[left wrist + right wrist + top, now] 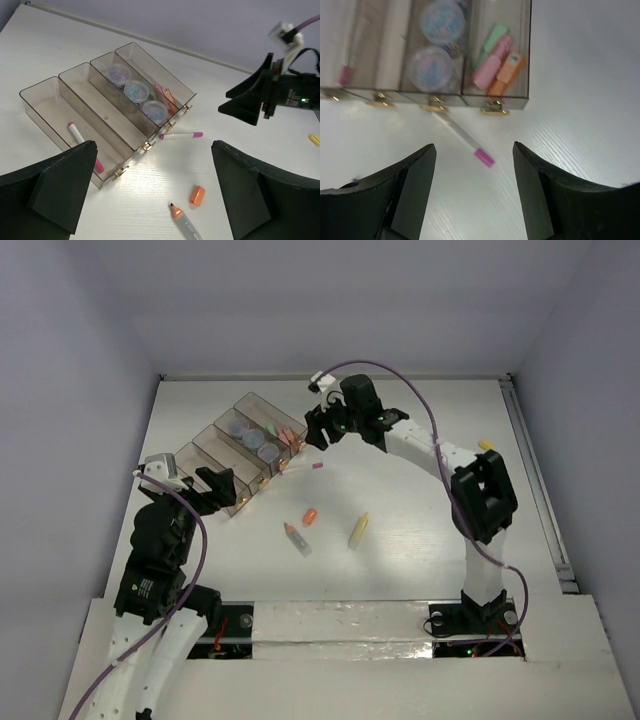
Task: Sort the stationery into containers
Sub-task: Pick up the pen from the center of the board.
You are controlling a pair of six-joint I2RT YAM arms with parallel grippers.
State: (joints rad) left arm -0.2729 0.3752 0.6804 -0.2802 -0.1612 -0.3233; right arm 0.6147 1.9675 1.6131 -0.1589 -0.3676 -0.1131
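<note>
The white pen's free pink end (317,465) (484,157) is below my right gripper and slightly back from it, so my right gripper needs to move down and slightly back onto it next.
The clear brownish containers (225,445) stand at the far left. Their compartments hold three grey-lilac round tubs (136,90), pink, green and orange sticks (496,61), and a white pen (80,138). Another white pen with pink tips (463,136) lies on the table just in front of the containers (495,95). It also shows in the left wrist view (181,134). My right gripper (474,150) is open and empty, above that pen. My left gripper (152,167) is open and empty at the containers' (50,95) near end.
An orange cap (310,513), an uncapped grey marker with an orange tip (298,539) and a yellow stick (358,530) lie mid-table. Another yellow stick (487,444) lies far right. The right gripper (318,435) and left gripper (212,492) flank the containers.
</note>
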